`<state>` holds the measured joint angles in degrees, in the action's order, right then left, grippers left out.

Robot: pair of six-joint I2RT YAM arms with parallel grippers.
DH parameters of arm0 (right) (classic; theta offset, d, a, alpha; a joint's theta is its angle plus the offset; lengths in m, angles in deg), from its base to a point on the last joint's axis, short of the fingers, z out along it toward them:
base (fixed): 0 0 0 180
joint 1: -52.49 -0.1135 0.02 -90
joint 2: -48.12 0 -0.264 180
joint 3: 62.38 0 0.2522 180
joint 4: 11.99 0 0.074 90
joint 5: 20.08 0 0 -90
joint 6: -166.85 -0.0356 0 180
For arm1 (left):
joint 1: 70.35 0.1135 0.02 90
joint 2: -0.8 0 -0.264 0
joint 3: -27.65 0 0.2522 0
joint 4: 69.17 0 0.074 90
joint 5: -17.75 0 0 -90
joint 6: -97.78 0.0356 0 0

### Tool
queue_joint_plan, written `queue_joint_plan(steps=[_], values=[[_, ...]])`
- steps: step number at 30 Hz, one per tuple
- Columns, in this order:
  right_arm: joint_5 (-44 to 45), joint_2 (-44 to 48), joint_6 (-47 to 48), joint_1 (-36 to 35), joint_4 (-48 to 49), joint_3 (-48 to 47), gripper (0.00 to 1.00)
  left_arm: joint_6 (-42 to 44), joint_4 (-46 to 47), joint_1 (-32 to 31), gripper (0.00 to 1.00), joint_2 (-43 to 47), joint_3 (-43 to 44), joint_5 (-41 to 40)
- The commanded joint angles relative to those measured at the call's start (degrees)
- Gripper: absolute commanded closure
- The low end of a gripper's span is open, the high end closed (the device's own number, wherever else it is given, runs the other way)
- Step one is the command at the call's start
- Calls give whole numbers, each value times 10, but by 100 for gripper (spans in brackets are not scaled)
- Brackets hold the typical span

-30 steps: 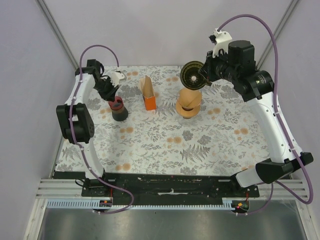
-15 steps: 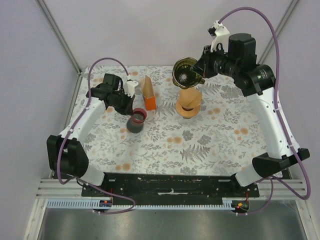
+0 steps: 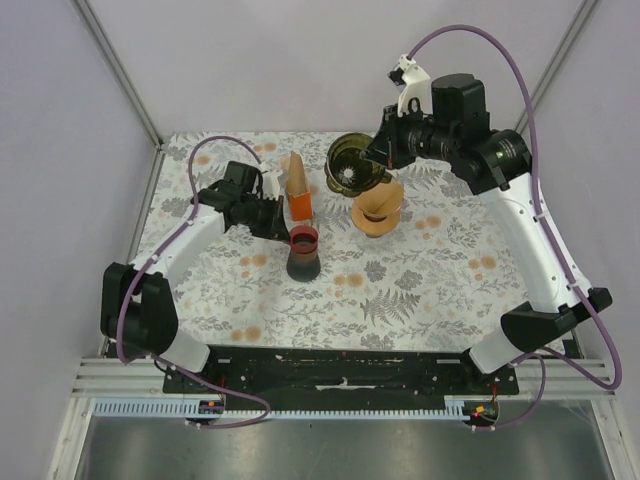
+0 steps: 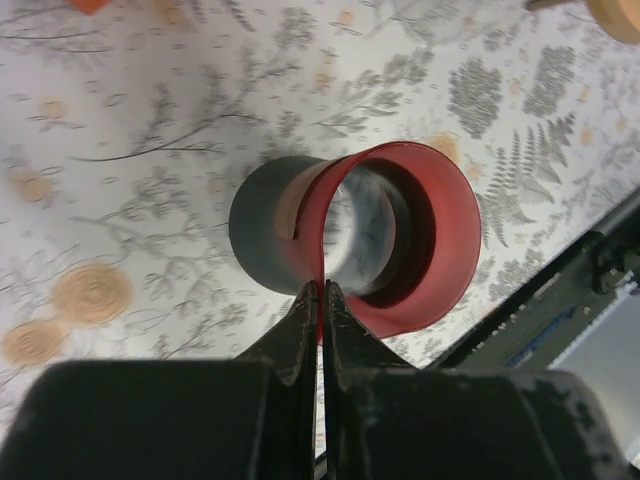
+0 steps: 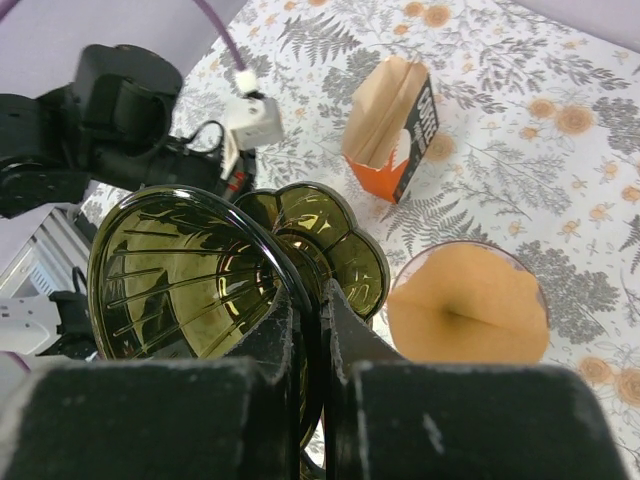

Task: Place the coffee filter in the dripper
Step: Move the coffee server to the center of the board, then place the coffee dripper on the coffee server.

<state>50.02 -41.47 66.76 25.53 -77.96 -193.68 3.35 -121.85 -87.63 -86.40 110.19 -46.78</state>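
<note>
The dripper (image 3: 349,166) goes back in my right gripper next, down onto the grey cup's open red rim (image 3: 303,239) for release, since that lies back and below.
My right gripper (image 3: 377,160) is shut on the rim of an olive glass dripper (image 3: 349,166) and holds it tilted in the air, left of a tan paper filter (image 3: 377,205) that sits in a clear round holder. In the right wrist view the dripper (image 5: 190,290) fills the lower left, the gripper (image 5: 313,305) pinches its rim, and the tan filter (image 5: 468,305) lies to the right. My left gripper (image 3: 276,222) is shut on the red rim of a grey cup (image 3: 303,257). The left wrist view shows the gripper (image 4: 322,292) clamped on that cup (image 4: 265,240).
An orange box of folded brown filters (image 3: 296,190) stands between the two grippers; it also shows in the right wrist view (image 5: 395,125). The left arm (image 5: 100,110) is to the left of the dripper. The flowered table cloth (image 3: 420,290) reaches to the black front rail.
My left gripper has carried the grey and red cup right and toward the front. My right gripper has moved the dripper left, past the tan filter.
</note>
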Motion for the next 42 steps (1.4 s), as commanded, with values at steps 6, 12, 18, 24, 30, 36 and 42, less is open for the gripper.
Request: queue_joint_plan(steps=[6,12,18,24,30,36,42], values=[[-60,-23,2,-60,21,-8,100,17,63,-38,98,16,-39,77],[-68,-49,22,-86,3,13,100,67,22,-39,63,21,-18,102],[-73,-48,27,-89,-4,46,100,80,-35,-35,39,22,40,93],[-59,-60,17,-112,-3,100,100,95,-106,22,35,29,132,56],[-62,-116,18,-140,-4,87,100,57,-85,81,35,37,136,5],[-56,-157,23,-140,-4,91,100,57,-77,100,36,53,123,-8],[-76,-197,29,-135,-5,68,100,52,-73,101,36,54,122,-5]])
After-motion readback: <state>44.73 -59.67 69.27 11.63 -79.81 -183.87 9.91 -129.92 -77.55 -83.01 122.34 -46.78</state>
